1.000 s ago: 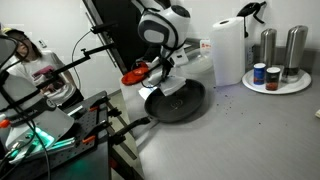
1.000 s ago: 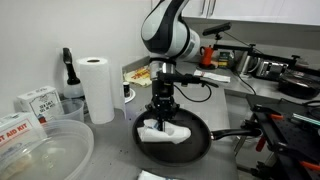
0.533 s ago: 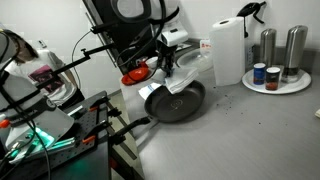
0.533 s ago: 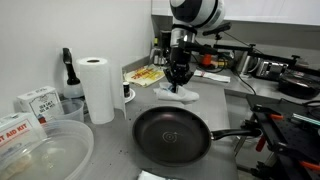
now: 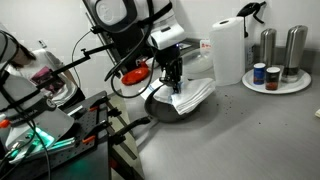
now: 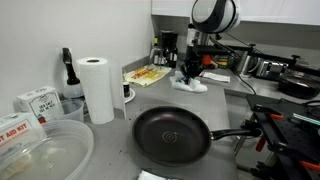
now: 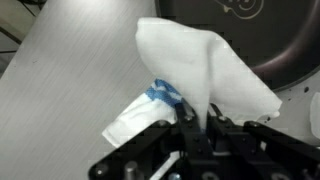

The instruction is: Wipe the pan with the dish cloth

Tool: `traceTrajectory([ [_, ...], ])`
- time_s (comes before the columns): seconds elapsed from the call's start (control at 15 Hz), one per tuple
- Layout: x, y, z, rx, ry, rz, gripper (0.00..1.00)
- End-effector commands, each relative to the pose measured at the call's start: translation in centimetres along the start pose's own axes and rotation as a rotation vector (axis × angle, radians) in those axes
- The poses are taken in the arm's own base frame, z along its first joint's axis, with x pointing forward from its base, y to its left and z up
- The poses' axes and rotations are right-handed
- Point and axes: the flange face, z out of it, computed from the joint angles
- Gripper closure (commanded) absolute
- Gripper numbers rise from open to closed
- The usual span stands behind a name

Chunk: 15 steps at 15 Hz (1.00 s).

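I should next lower the dish cloth (image 6: pixel 192 85) onto the open grey counter beside the pan.
The pan (image 6: pixel 172 133) is round, dark and shallow, with a long black handle, and it lies empty on the grey counter. It also shows in an exterior view (image 5: pixel 165 106) and at the top right of the wrist view (image 7: pixel 265 35). My gripper (image 6: pixel 192 70) is shut on the dish cloth (image 6: pixel 192 85), white with blue stripes. It holds the cloth in the air, above and beyond the pan's rim. In an exterior view the gripper (image 5: pixel 172 80) has the cloth (image 5: pixel 193 95) hanging by the pan's edge. In the wrist view the cloth (image 7: pixel 200 65) drapes from the jaws (image 7: pixel 196 122).
A tall paper towel roll (image 6: pixel 97 88) stands beside the pan and also shows in an exterior view (image 5: pixel 228 50). A small red dish (image 5: pixel 135 75) sits behind the pan. A white tray with canisters (image 5: pixel 275 80), a clear plastic bowl (image 6: pixel 45 150) and boxes (image 6: pixel 38 103) are nearby.
One second ago the cloth was held in the air over the pan. The gripper has since carried it up and away past the pan's rim, with the pan empty.
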Motion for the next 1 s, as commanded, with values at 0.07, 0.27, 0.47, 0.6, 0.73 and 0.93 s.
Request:
traceTrajectory([
  [0.07,0.5,0.3,4.2,-0.053,-0.015,0.023,0.97],
  [0.27,1.3,0.2,7.8,-0.063,-0.079,0.049,0.97],
  [0.47,3.3,0.3,10.3,-0.072,-0.112,0.088,0.97],
  [0.6,4.9,0.5,11.2,-0.077,-0.13,0.108,0.97],
  [0.73,6.2,0.6,11.7,-0.086,-0.136,0.115,0.97],
  [0.93,8.0,1.1,12.3,-0.091,-0.148,0.139,0.97],
])
